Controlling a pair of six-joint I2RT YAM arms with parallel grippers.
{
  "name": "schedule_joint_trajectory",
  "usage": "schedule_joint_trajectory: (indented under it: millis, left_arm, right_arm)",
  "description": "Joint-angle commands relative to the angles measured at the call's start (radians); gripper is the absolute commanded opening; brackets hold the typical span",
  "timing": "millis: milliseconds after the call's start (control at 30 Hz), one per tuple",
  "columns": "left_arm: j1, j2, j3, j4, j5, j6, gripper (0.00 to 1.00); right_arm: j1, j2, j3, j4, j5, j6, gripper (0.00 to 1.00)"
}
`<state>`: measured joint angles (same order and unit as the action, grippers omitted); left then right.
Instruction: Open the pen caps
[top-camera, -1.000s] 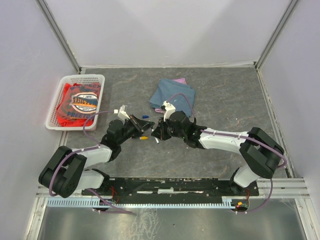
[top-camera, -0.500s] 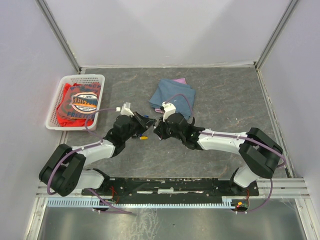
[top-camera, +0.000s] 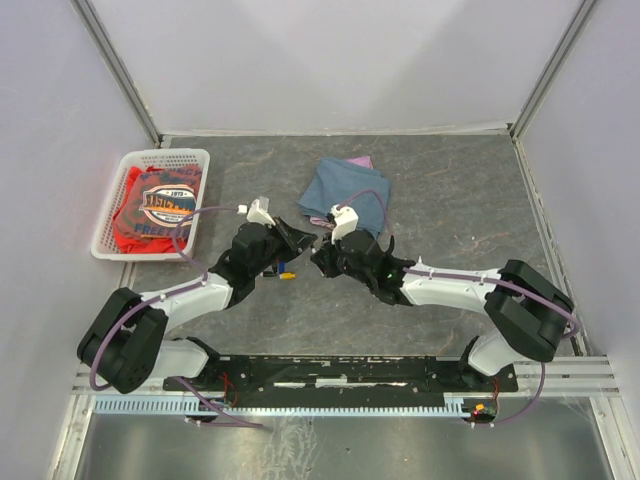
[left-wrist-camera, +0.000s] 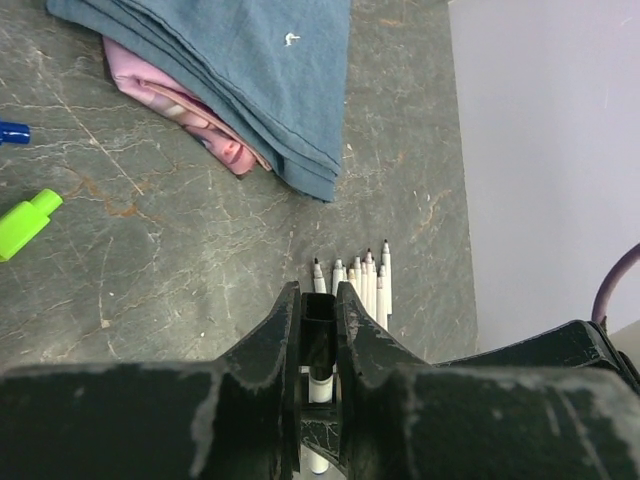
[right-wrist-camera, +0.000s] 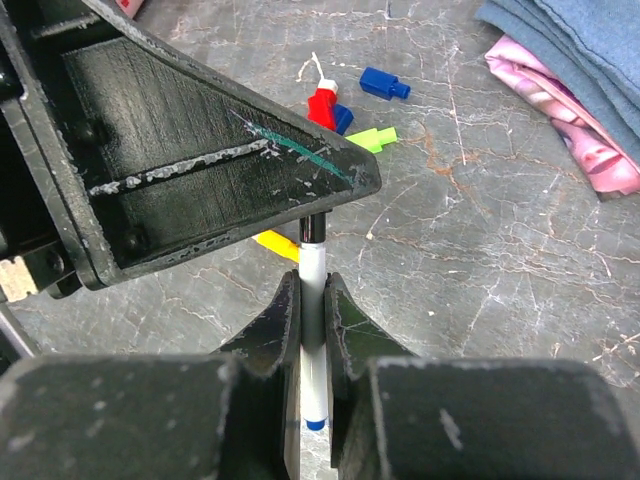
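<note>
My right gripper will next move away from the black cap (left-wrist-camera: 320, 335). Then it will go down to the table beside the uncapped pens.
A white-barrelled pen (right-wrist-camera: 312, 300) with a blue end is held between my two grippers. My right gripper (right-wrist-camera: 312, 280) is shut on its barrel. My left gripper (left-wrist-camera: 319, 292) is shut on the pen's black cap (left-wrist-camera: 320, 335), which still sits on the barrel. In the top view the left gripper (top-camera: 293, 241) and the right gripper (top-camera: 322, 256) meet tip to tip above the table's middle. Loose caps lie on the table: red (right-wrist-camera: 322, 103), blue (right-wrist-camera: 384, 85), green (right-wrist-camera: 370, 137) and yellow (right-wrist-camera: 276, 244). Several uncapped pens (left-wrist-camera: 362, 280) lie side by side beyond the left jaws.
A folded blue cloth (top-camera: 345, 190) over a pink one (left-wrist-camera: 180, 100) lies just behind the grippers. A white basket (top-camera: 110, 220) holding a red garment stands at the far left. Grey walls close in the table on three sides.
Both grippers have moved together a little toward the far side and the blue cloth, still holding the same pen between them. The jaws have not changed.
</note>
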<state>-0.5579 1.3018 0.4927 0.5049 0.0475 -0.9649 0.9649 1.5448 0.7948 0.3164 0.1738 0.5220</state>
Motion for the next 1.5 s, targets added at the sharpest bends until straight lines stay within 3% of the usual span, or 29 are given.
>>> schedule_joint_trajectory:
  millis: [0, 300, 500, 733, 833, 1200, 1467]
  left_arm:
    - [0.064, -0.038, 0.040, 0.151, -0.075, 0.049, 0.03]
    - [0.151, -0.024, -0.010, 0.270, 0.070, -0.054, 0.03]
    - [0.171, -0.018, -0.022, 0.303, 0.113, -0.093, 0.03]
    - [0.167, -0.084, 0.076, -0.163, -0.018, 0.196, 0.03]
    - [0.144, -0.086, 0.055, -0.250, -0.083, 0.274, 0.03]
    - [-0.035, -0.038, 0.024, -0.346, -0.326, 0.395, 0.05]
    - [-0.079, 0.020, 0.038, -0.335, -0.379, 0.406, 0.10]
  right_arm:
    - [-0.009, -0.048, -0.078, -0.047, -0.115, 0.017, 0.01]
    - [-0.092, -0.100, -0.180, 0.166, -0.353, 0.125, 0.01]
    - [-0.101, -0.123, -0.194, 0.174, -0.356, 0.125, 0.01]
    - [-0.106, -0.147, -0.099, -0.165, -0.098, 0.084, 0.01]
    - [-0.107, -0.110, -0.058, -0.268, -0.001, 0.091, 0.01]
    - [-0.108, -0.025, 0.008, -0.440, 0.229, 0.127, 0.08]
    - [-0.108, 0.036, 0.014, -0.458, 0.292, 0.137, 0.11]
